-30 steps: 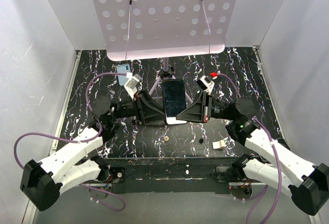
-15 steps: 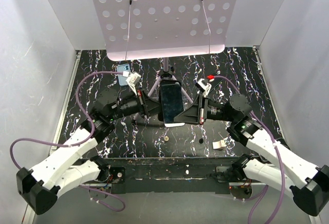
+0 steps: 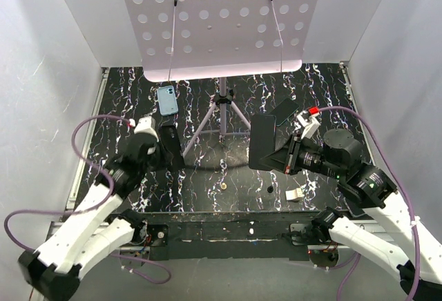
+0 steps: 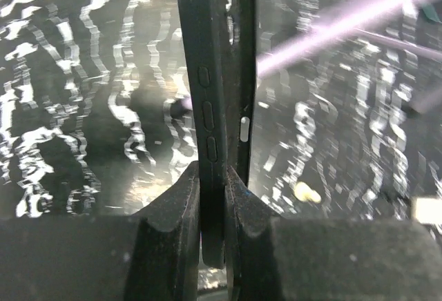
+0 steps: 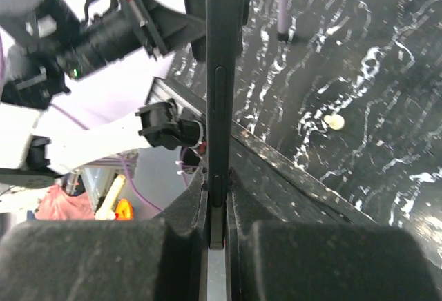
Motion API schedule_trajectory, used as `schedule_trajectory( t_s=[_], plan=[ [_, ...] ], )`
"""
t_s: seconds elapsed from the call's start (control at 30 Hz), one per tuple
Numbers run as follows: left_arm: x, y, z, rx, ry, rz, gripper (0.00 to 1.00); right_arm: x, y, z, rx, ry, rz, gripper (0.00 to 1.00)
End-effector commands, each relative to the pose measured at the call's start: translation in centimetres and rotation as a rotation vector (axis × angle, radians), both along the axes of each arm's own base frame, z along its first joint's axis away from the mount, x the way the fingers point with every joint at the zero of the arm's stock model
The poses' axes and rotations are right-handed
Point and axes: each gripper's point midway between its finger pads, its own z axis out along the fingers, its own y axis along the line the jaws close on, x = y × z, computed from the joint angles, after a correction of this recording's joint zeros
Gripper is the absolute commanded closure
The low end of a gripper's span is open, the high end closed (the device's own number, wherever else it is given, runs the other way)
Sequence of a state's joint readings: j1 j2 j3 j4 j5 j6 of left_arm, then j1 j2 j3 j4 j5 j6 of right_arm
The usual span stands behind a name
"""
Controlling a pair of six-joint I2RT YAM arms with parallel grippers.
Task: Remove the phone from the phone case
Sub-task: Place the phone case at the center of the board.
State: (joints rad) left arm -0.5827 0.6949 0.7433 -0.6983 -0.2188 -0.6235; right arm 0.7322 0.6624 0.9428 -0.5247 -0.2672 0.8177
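Note:
The phone is out, so my left gripper next needs to move the shell-like slab outward and down, and release it on the bare tabletop beside the light blue phone case [image 3: 166,99].
My right gripper [image 3: 282,154] is shut on the phone [image 3: 261,142], a thin black slab held on edge above the table right of centre. In the right wrist view the fingers clamp its edge by a side button [image 5: 216,183]. My left gripper [image 3: 164,150] is shut on a black shell-like slab [image 3: 171,143] with raised side buttons, seen edge-on in the left wrist view [image 4: 207,87], with the gripper [image 4: 213,180] clamped on its lower end. The light blue phone case [image 3: 166,99] lies flat at the back left, apart from both grippers.
A tripod stand [image 3: 222,104] carries a white perforated board [image 3: 221,18] over the back middle. Another black slab [image 3: 284,110] lies at the back right. A small white piece [image 3: 295,194], a pale disc [image 3: 224,186] and a black dot [image 3: 269,189] lie near the front edge. White walls enclose both sides.
Both grippers held one flat black item together at the centre. Now they have drawn apart: the left went left with the black shell, the right went right with the phone.

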Motion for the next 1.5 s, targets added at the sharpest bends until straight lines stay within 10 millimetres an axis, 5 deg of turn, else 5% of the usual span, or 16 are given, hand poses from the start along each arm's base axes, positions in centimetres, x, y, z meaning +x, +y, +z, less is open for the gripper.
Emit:
schedule_trajectory(
  t_s=[0.0,0.2,0.43,0.73,0.93,1.2,1.43,1.47],
  plan=[
    [4.3,3.1,-0.5,0.03,0.069,0.14,1.0,0.2,-1.3,1.5,-0.026,-0.082,-0.038,0.99],
    [11.6,7.3,0.5,0.076,0.039,0.269,1.0,-1.3,-2.5,2.4,0.018,-0.1,-0.042,0.99],
    [18.6,14.3,-1.1,0.097,0.03,0.398,1.0,-2.3,-3.4,2.7,0.025,-0.108,-0.04,0.99],
    [27.8,13.9,-8.3,-0.094,0.195,0.009,1.0,-2.9,-4.2,3.0,0.029,-0.124,-0.051,0.99],
    [30.1,13.6,-10.9,-0.254,0.218,-0.065,1.0,-3.0,-5.0,2.7,0.012,-0.121,-0.081,0.99],
    [31.1,14.1,-12.8,-0.281,0.286,-0.052,0.8,-0.6,-5.3,-0.1,-0.055,-0.044,-0.2,0.99],
    [31.9,15.5,-12.5,-0.23,0.285,0.036,0.47,5.0,-7.5,-6.3,-0.303,0.101,-0.462,0.99],
    [31.9,15.8,-12.1,-0.215,0.286,0.057,0.35,5.8,-7.9,-7.0,-0.325,0.132,-0.485,0.99]
  ],
)
